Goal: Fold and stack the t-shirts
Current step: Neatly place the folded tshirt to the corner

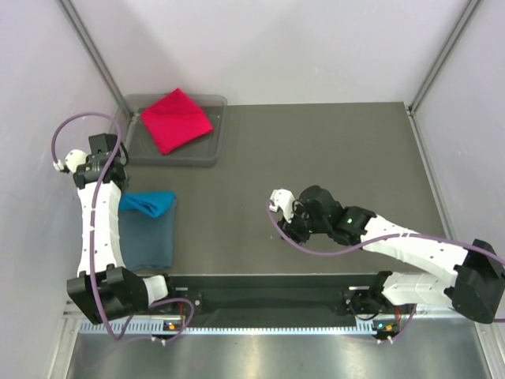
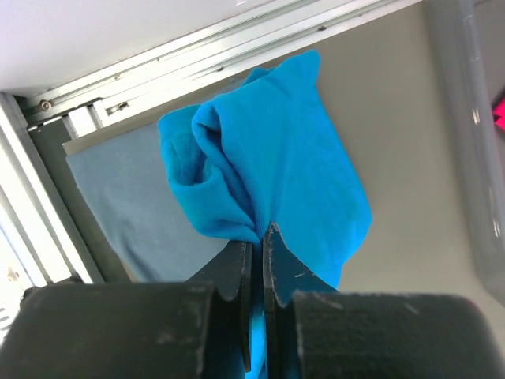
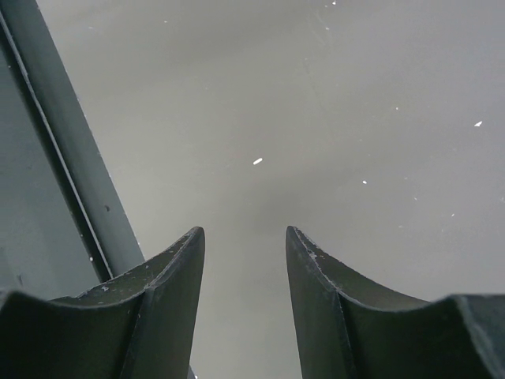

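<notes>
My left gripper holds the pinched fold. It needs to carry the fold back over the grey-blue t-shirt [image 2: 118,189] next, and then I open my left gripper.
A bright turquoise t-shirt [image 2: 276,158] lies bunched over the far end of a folded slate grey-blue t-shirt [image 2: 118,189] at the table's left side. My left gripper [image 2: 256,237] is shut on a pinched fold at the turquoise cloth's edge. From above, the turquoise shirt [image 1: 151,203] and the grey-blue shirt [image 1: 148,243] show beside my left arm, which hides the gripper itself. A folded crimson t-shirt [image 1: 176,120] rests in the tray. My right gripper [image 1: 278,212] hovers mid-table, open, with only bare table between its fingers [image 3: 177,260].
The clear grey plastic tray [image 1: 218,134] stands at the back left, its wall [image 2: 473,134] close behind the turquoise shirt. A metal frame rail [image 2: 158,71] runs along the table's near edge. Enclosure posts rise at both back corners.
</notes>
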